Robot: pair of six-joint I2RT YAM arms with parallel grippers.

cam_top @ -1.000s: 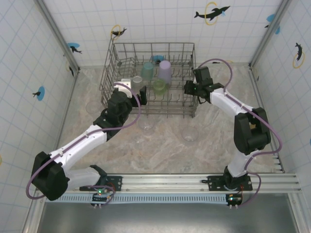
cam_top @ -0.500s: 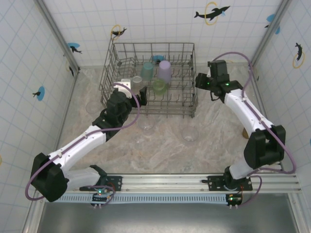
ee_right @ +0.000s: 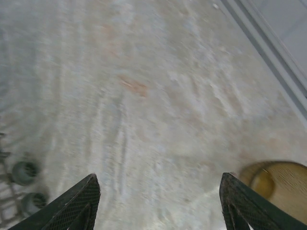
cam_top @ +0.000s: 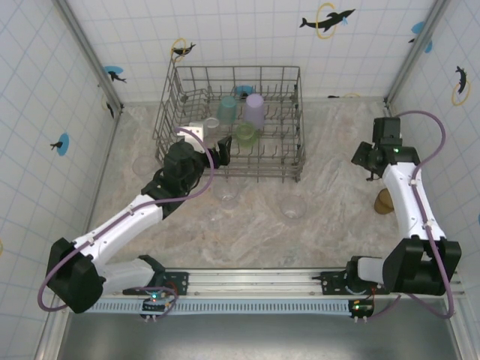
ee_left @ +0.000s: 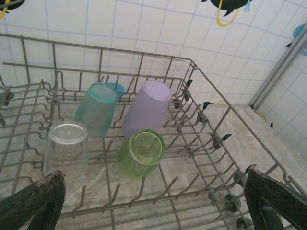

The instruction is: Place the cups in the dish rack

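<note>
My right gripper moves back and down onto the amber-brown cup's bare rack-side rim next, since the cup's opening lets my gripper's fingers straddle that rim.
The dish rack (cam_top: pixel 285 112) stands at the back of the table. In it lie a teal cup (ee_left: pixel 97 109), a lavender cup (ee_left: pixel 146 108), a light green cup (ee_left: pixel 140 153) and a clear cup (ee_left: pixel 67 147), all resting on the tines. My left gripper (cam_top: pixel 210 141) hovers open over the rack's near left part, empty, its fingertips (ee_left: pixel 33 201) wide apart just short of the cups. My right gripper (cam_top: pixel 366 160) is open and empty over bare table right of the rack. An amber-brown cup (ee_right: pixel 273 184) lies just past its right fingertip (ee_right: pixel 247 201).
Clear cups stand on the table in front of the rack (cam_top: pixel 291 206) (cam_top: pixel 225 196) and to its left (cam_top: pixel 142 165). The amber cup (cam_top: pixel 385 201) lies near the right wall. The rack's wheels (ee_right: pixel 24 172) show at the left edge of the right wrist view.
My right arm has swung away from the rack's right side toward the right wall, its jaws a little wider. The left arm has barely moved.
</note>
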